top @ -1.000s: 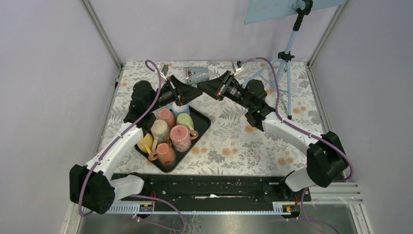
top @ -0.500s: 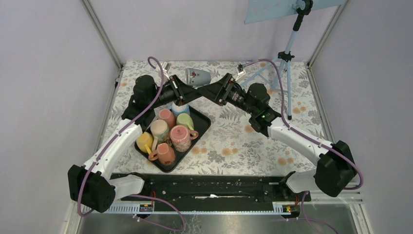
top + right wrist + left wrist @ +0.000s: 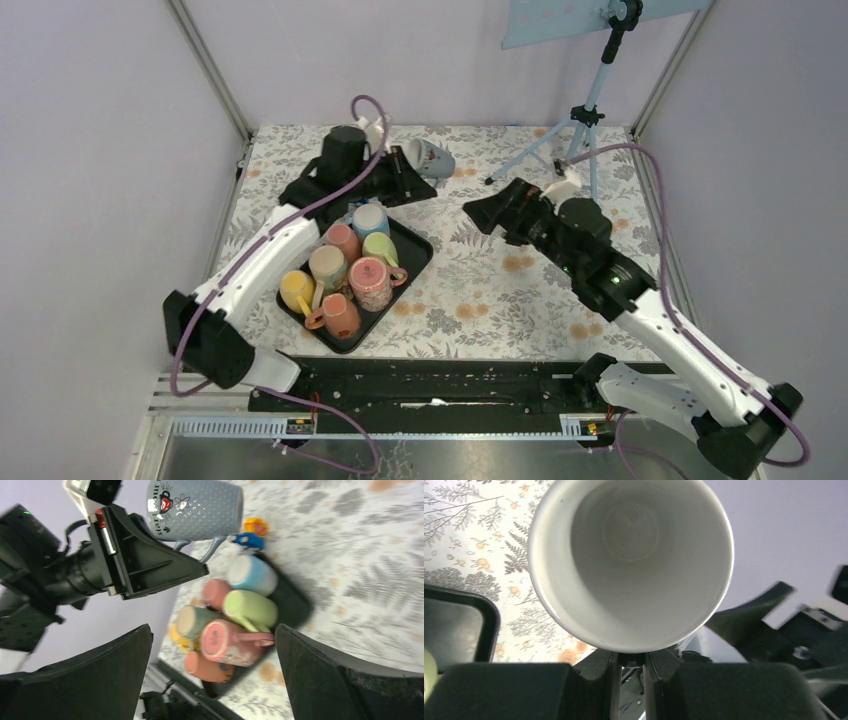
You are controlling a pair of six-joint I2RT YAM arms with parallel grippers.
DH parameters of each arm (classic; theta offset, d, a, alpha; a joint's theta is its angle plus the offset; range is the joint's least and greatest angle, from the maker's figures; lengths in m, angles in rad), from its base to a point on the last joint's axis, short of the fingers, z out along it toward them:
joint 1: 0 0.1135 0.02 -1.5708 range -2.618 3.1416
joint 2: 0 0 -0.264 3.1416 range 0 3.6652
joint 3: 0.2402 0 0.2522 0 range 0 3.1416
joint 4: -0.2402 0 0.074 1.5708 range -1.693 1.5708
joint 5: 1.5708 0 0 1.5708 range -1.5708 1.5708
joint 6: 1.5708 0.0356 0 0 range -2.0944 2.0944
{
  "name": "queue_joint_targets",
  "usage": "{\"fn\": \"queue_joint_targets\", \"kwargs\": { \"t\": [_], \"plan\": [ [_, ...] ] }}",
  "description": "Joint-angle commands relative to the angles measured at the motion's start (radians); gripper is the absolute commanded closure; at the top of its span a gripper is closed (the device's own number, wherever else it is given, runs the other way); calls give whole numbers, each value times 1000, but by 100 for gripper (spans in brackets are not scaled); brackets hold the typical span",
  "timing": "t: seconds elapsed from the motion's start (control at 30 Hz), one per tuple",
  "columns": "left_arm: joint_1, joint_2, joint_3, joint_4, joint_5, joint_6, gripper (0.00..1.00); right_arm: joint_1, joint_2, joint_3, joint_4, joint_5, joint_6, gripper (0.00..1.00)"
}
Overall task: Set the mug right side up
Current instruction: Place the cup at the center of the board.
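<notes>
My left gripper tilts fingers-down next, because the mug hangs on its side. It then lowers the mug onto the bare floral cover beyond the tray and releases it there.
A grey mug (image 3: 430,158) with a small printed picture hangs in the air over the back of the table, lying on its side. My left gripper (image 3: 408,175) is shut on its handle. In the left wrist view the mug's white open mouth (image 3: 631,555) faces the camera, just above the nearly closed fingers (image 3: 611,680). The right wrist view shows the mug (image 3: 195,509) side-on, its handle pointing down at the left gripper (image 3: 200,570). My right gripper (image 3: 480,212) is open and holds nothing, a hand's width right of the mug; its fingers (image 3: 115,670) stand wide apart.
A black tray (image 3: 420,256) at centre left holds several coloured mugs, lying or turned over, such as a pink one (image 3: 371,281) and a green one (image 3: 250,609). A light blue tripod (image 3: 590,112) stands at the back right. The table has a floral cover (image 3: 480,290).
My right gripper let go of the mug, opened wide and drew back toward the right. The left arm moved right a little with the mug, now carrying it alone.
</notes>
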Motion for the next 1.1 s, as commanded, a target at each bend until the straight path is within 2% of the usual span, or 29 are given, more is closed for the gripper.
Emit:
{"fn": "queue_joint_targets", "kwargs": {
  "t": [0.0,0.27,0.63,0.77,1.07],
  "plan": [
    [-76,105,182,-144,-198,186,100,4,-83,64,-342,272,-108,0],
    [-171,420,439,-306,-475,308,100,3,-147,106,-497,388,-170,0],
    [-183,820,816,-430,-728,395,100,4,-133,109,-541,346,-171,0],
    [-168,924,921,-458,-732,414,100,6,-126,110,-550,335,-169,0],
    [-108,1051,1005,-490,-641,416,100,4,-101,109,-550,307,-159,0]
  ]
}}
